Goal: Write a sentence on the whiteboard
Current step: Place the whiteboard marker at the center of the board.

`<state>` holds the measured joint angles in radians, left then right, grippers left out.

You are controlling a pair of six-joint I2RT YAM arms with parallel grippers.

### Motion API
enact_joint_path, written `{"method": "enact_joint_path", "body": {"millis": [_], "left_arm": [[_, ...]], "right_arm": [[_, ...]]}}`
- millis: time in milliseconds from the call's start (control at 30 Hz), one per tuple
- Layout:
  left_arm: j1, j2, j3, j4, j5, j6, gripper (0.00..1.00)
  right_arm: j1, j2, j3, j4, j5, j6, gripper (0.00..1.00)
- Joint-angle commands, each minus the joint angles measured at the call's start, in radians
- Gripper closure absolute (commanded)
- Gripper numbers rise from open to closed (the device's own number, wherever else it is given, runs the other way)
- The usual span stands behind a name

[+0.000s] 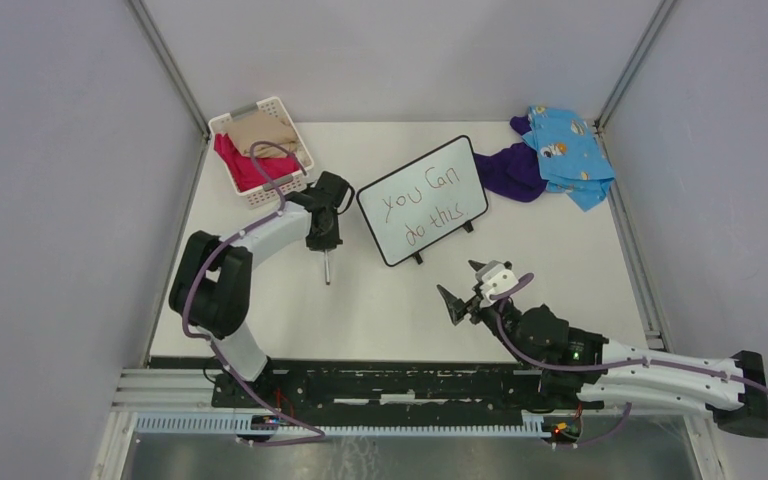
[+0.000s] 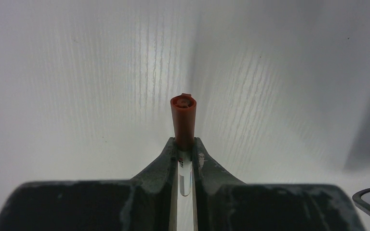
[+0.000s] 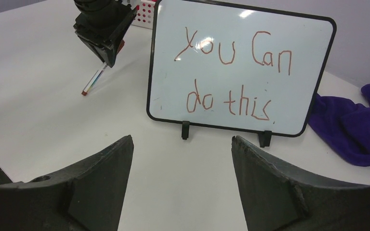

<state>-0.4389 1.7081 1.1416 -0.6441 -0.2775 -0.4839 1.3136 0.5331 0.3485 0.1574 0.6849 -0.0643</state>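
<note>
The left gripper will next lower the slanting marker onto the table (image 1: 327,270) beside the whiteboard until the marker lies flat, because both lines are already written.
The whiteboard (image 1: 423,200) stands upright on its black feet mid-table, tilted toward the right arm. The sentence (image 1: 422,207) "you can do this" fills it in two reddish-brown lines, plain on the whiteboard (image 3: 298,86) in the right wrist view. My left gripper (image 1: 322,238) is just left of the board, shut on a marker (image 1: 327,266) that points down at the table. In the left wrist view the marker's red end (image 2: 183,118) sticks out past my left gripper (image 2: 185,143). My right gripper (image 1: 465,284) stands open in front of the board, nothing between its fingers (image 3: 111,163).
A white basket (image 1: 298,135) with red and tan cloth sits at the back left, behind the left arm. A purple cloth (image 1: 510,170) and a blue patterned cloth (image 1: 565,155) lie at the back right, by the board's right end. Grey walls enclose the table.
</note>
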Motion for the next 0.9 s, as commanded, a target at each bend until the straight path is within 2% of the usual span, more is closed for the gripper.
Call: {"method": "enact_joint_path", "body": {"millis": [0, 400, 867], "left_arm": [[0.012, 0.012, -0.032, 0.096, 0.013, 0.046, 0.98], [0.036, 0.046, -0.084, 0.163, 0.011, 0.054, 0.98], [0.036, 0.099, -0.066, 0.162, 0.037, 0.053, 0.94]], "right_arm": [[0.002, -0.032, -0.006, 0.035, 0.074, -0.006, 0.2], [0.002, 0.02, 0.032, 0.149, 0.127, -0.095, 0.21], [0.003, 0.045, 0.049, 0.141, 0.13, -0.081, 0.21]]}}
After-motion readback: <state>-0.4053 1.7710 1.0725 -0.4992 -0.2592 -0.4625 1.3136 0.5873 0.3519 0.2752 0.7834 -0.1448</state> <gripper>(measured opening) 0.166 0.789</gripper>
